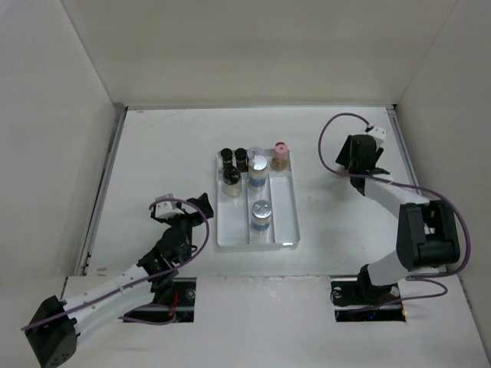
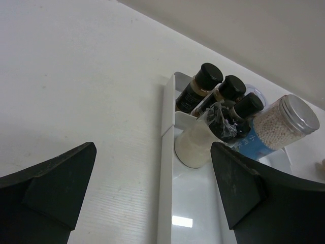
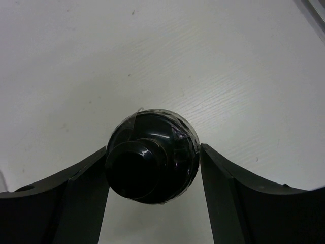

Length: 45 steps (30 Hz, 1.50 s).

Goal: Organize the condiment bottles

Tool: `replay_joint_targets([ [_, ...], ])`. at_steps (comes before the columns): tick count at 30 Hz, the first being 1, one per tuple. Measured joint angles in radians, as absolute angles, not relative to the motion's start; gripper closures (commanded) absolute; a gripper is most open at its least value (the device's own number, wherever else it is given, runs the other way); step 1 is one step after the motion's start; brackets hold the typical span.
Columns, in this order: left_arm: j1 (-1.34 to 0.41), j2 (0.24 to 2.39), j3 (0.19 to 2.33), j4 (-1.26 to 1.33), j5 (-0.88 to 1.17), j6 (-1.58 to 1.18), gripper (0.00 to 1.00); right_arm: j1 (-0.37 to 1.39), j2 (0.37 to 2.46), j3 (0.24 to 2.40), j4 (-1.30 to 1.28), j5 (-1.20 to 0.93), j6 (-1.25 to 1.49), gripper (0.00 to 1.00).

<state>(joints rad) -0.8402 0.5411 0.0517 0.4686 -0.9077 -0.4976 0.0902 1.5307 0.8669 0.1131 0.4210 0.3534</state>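
Observation:
The tray's bare section (image 1: 283,190) is to the left in the top view, so my right gripper needs to go up, across and down next and release the black-capped bottle there.
A clear divided tray (image 1: 285,222) holds three small black-capped bottles (image 1: 231,175) at its far left, two pale grey-lidded cylinders with blue labels (image 1: 261,215) down the middle, and a pink-capped bottle (image 1: 280,153) at the far right. My right gripper (image 1: 360,157) is off to the tray's right. In the right wrist view both fingers press the sides of a dark black-capped bottle (image 3: 152,155) held up above the table. My left gripper (image 2: 152,188) is open over the tray's left wall (image 2: 166,152), short of the black-capped bottles (image 2: 232,87) and a cylinder (image 2: 284,124).
White walls enclose the table on the left, back and right. The right arm's purple cable (image 1: 326,134) loops above the table behind the gripper. The tray's right compartment (image 1: 285,201) has bare floor.

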Motion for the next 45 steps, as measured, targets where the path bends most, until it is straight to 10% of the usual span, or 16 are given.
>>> replay_joint_targets([
  [9,-0.838,0.556,0.052,0.466,-0.901,-0.498,0.00,0.418,1.172,0.708,0.158,0.478,0.371,0.42],
  [17,-0.833,0.548,0.052,0.429,-0.902,-0.500,0.00,0.696,1.261,0.716,0.219,0.466,0.394,0.41],
  [26,-0.823,0.525,0.072,0.369,-0.900,-0.506,0.00,0.722,1.406,0.725,0.230,0.465,0.395,0.38],
  [36,-0.796,0.584,0.165,0.308,-0.886,-0.533,0.00,0.741,1.462,0.729,0.258,0.481,0.398,0.00],
  [45,-0.709,0.736,0.425,0.037,-0.866,-0.588,0.00,0.651,1.269,0.731,0.251,0.498,0.397,0.00],
])
